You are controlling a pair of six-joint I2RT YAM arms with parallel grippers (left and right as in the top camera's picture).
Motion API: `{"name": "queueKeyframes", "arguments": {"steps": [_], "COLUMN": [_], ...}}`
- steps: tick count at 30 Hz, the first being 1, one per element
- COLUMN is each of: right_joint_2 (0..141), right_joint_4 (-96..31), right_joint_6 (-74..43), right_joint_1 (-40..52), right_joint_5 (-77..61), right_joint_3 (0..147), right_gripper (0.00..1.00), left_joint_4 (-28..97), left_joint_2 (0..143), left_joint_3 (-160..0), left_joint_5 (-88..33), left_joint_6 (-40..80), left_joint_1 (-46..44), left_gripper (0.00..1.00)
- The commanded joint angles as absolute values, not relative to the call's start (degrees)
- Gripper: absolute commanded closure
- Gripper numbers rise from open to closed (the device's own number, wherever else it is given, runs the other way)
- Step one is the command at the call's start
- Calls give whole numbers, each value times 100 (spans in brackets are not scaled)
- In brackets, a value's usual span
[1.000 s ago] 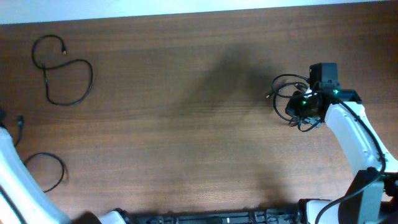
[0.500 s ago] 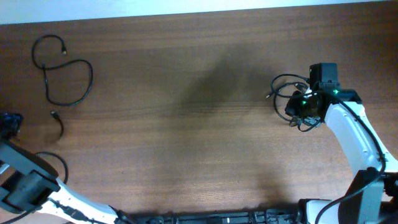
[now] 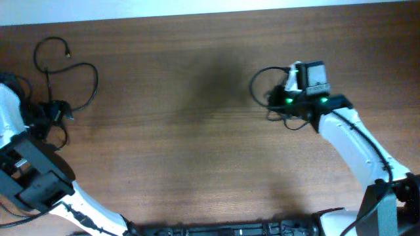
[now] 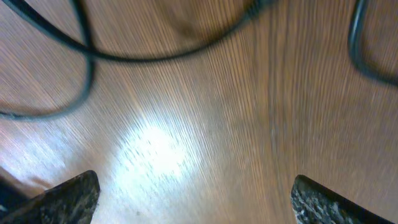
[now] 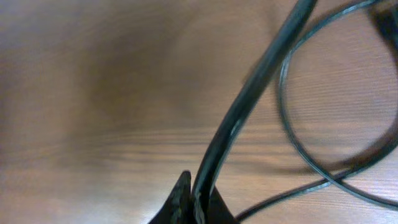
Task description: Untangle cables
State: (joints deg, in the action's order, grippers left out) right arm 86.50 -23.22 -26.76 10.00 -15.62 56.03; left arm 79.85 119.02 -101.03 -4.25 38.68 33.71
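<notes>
My right gripper lifts the black cable and carries it left in the overhead view to the table's middle next, since the wood is clear there.
Black cables lie in two places. Two loose cables [image 3: 73,84] loop at the far left, and a small tangle of cables [image 3: 261,88] sits right of centre. My left gripper [image 3: 58,111] hovers low beside the loose loop, with cable strands [image 4: 93,56] crossing above its fingers. That left gripper [image 4: 199,199] is wide open over bare wood. My right gripper [image 3: 277,105] is at the tangle. In the right wrist view the right gripper [image 5: 198,202] is shut on one black cable [image 5: 249,106] that rises up and to the right, and a thin loop [image 5: 292,134] lies beside it.
The brown wooden table [image 3: 184,151] ends at a pale back edge [image 3: 197,12]. My left arm's base and links [image 3: 33,177] cover the near left corner. My right arm [image 3: 357,151] reaches in from the near right.
My left gripper has opened and come down to the loose loop at the left. My right gripper has moved left, dragging the tangle with it.
</notes>
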Motion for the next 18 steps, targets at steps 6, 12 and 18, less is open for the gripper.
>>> {"name": "queueKeyframes", "arguments": {"steps": [6, 12, 18], "right_joint_2": [8853, 9262, 9264], "right_joint_4": [574, 884, 790], "right_joint_6": [-2700, -3079, -3076], "right_joint_1": [2956, 3367, 3500], "right_joint_5": [-1586, -1590, -1605], "right_joint_3": [5647, 5647, 5647], "right_gripper": [96, 96, 96], "left_joint_4": [8034, 7953, 7964], "left_joint_2": [10914, 10165, 10029], "left_joint_3": [-10121, -10121, -10121], "left_joint_5": [-663, -663, -663], "left_joint_6": [3802, 3677, 3636], "left_joint_1": [2974, 2488, 1831], "left_gripper": [1, 1, 1]}}
